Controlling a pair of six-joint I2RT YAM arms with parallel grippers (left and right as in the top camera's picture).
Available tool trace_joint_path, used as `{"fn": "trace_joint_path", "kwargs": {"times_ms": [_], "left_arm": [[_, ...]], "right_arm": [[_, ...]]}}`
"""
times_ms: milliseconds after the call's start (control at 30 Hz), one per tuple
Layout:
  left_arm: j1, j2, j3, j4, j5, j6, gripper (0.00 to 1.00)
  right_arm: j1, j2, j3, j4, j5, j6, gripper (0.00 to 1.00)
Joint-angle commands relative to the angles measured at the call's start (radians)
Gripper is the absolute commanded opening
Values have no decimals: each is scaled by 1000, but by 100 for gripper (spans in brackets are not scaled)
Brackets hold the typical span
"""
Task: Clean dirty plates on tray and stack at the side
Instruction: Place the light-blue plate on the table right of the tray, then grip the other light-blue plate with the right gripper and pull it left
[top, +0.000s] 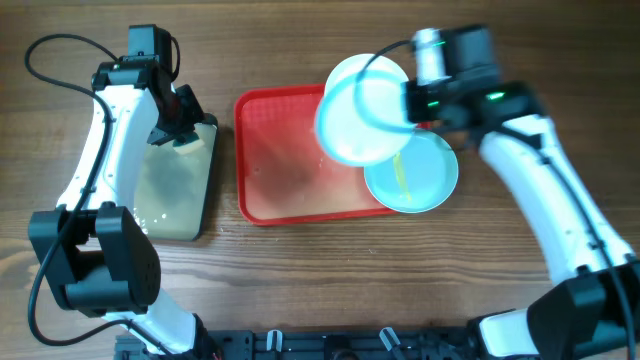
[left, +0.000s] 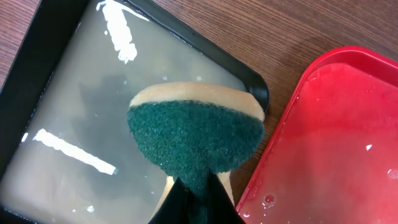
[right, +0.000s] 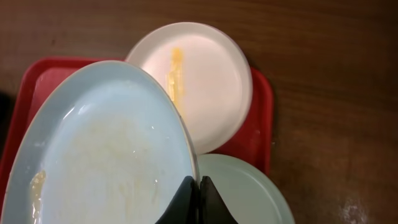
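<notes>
The wooden tabletop next to the red tray is bare. I will move my right gripper there, to the right in the overhead view, then lower it and let go of the pale blue plate's rim.
My right gripper (top: 413, 100) (right: 198, 186) is shut on the rim of a pale blue plate (top: 355, 130) (right: 106, 149). It holds the plate tilted above the right part of the red tray (top: 290, 170) (right: 258, 124). The plate has faint yellowish smears. A second plate with a yellow streak (top: 415, 175) (right: 205, 81) lies over the tray's right edge. A third pale plate (top: 350, 68) (right: 249, 193) shows partly behind the held one. My left gripper (top: 185, 125) (left: 196, 199) is shut on a green and yellow sponge (left: 196, 134), over the black-rimmed tray.
The black-rimmed tray (top: 175, 190) (left: 56, 37) holds cloudy water and stands left of the red tray, close beside it. The red tray is wet, with droplets (left: 323, 143). The wooden table (top: 320, 280) extends in front and to the right.
</notes>
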Motion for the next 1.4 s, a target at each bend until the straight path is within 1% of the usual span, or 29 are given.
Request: {"fn": "trace_joint_path", "kwargs": {"times_ms": [0, 33, 133, 167, 233, 333, 533, 567, 633, 667, 700, 733, 767, 800, 833, 933, 1000, 1067, 1200, 1267, 1300, 1367], "left_arm": [[2, 11, -6, 3, -13, -17, 4], [2, 11, -6, 3, -13, -17, 4], [2, 11, -6, 3, -13, -17, 4], [2, 11, -6, 3, -13, -17, 4], [2, 11, -6, 4, -13, -17, 4], [2, 11, -6, 14, -13, -17, 4], [2, 11, -6, 18, -13, -17, 4], [2, 11, -6, 18, -13, -17, 4], [2, 11, -6, 18, -13, -17, 4], [2, 11, -6, 18, -13, -17, 4], [2, 11, -6, 18, -13, -17, 4], [2, 11, -6, 18, -13, -17, 4], [2, 11, -6, 18, -13, -17, 4], [1, 11, -6, 18, -11, -17, 4], [1, 11, -6, 19, -9, -17, 4], [1, 11, -6, 18, -9, -17, 4], [1, 11, -6, 17, 7, -17, 4], [1, 11, -6, 17, 14, -17, 4], [1, 11, -6, 18, 13, -17, 4], [1, 11, -6, 18, 13, -17, 4], [1, 11, -6, 18, 13, -17, 4], [1, 11, -6, 18, 13, -17, 4]], "right_arm": [[-242, 4, 1, -34, -186, 57, 4], [-338, 10, -2, -40, -164, 62, 4], [-467, 28, -24, -28, -112, 76, 4], [-531, 47, -49, -9, -80, 76, 4], [-592, 80, -103, 44, -35, 109, 4], [-629, 149, -176, 153, -29, 154, 5], [-629, 336, -189, 229, -22, 182, 4], [-629, 356, -189, 231, -23, 189, 6], [-629, 373, -189, 225, -55, 191, 32], [-629, 371, -188, 220, -97, 179, 38], [-629, 359, -186, 208, -192, 132, 44], [-629, 348, -182, 193, -257, 105, 46], [-619, 315, -170, 153, -384, 47, 47], [-600, 291, -168, 134, -457, -5, 47], [-560, 260, -168, 110, -472, -33, 47], [-473, 251, -169, 90, -452, -34, 47], [-413, 252, -171, 73, -354, -22, 47], [-380, 253, -171, 58, -251, 26, 46], [-360, 253, -175, 22, -237, -14, 46], [-359, 253, -185, 8, -199, -15, 41], [-359, 253, -196, 10, -198, -15, 35], [-352, 253, -207, 8, -206, -15, 21]]}}
